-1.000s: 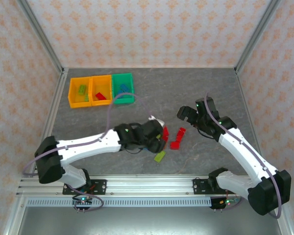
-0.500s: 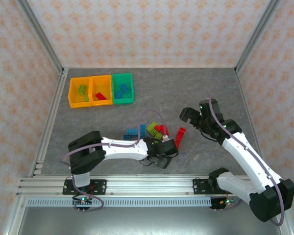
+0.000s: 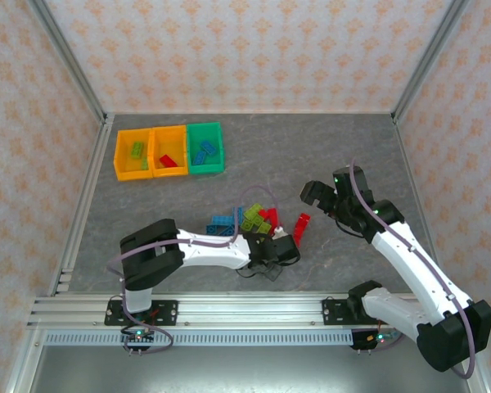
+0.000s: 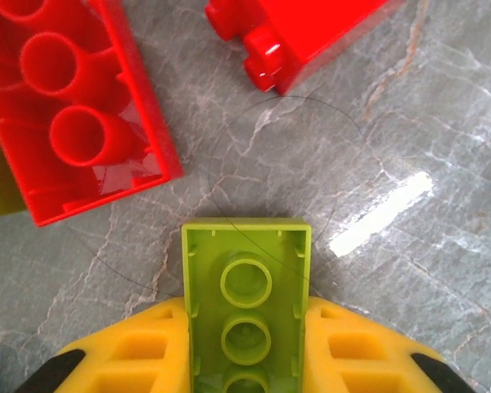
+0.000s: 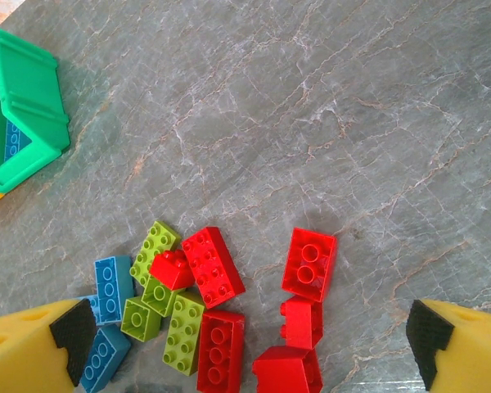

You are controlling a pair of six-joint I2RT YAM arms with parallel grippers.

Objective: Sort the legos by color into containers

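Note:
My left gripper will next lift the lime green lego outward over the orange bin at the row's end [image 3: 133, 155] and let go of it, because green legos are in there.
Seen by the left wrist camera, a lime green lego [image 4: 245, 303] lies underside up on the table, and my left gripper [image 4: 245, 336] is shut on it, its yellow fingers [image 4: 139, 352] pressed against both long sides. From above, the left gripper [image 3: 270, 264] sits at the near edge of the pile of legos [image 3: 258, 219]. Just beyond the held brick lie two red legos [image 4: 74, 106], [image 4: 303, 33]. My right gripper [image 3: 317, 195] hangs open right of the pile. The right gripper [image 5: 250, 336] holds nothing between its fingers above the red, green and blue legos [image 5: 213, 266].
The containers stand in a row at the back left: two orange bins [image 3: 119, 155], [image 3: 154, 147] and a green bin [image 3: 204, 126], each with legos inside. A corner of the green bin [image 5: 29, 106] appears in the right wrist view. Walls enclose the table.
My left arm has folded back and lowered its gripper at the pile's near edge. Its jaws have closed on the lime green lego. The right arm has shifted only slightly.

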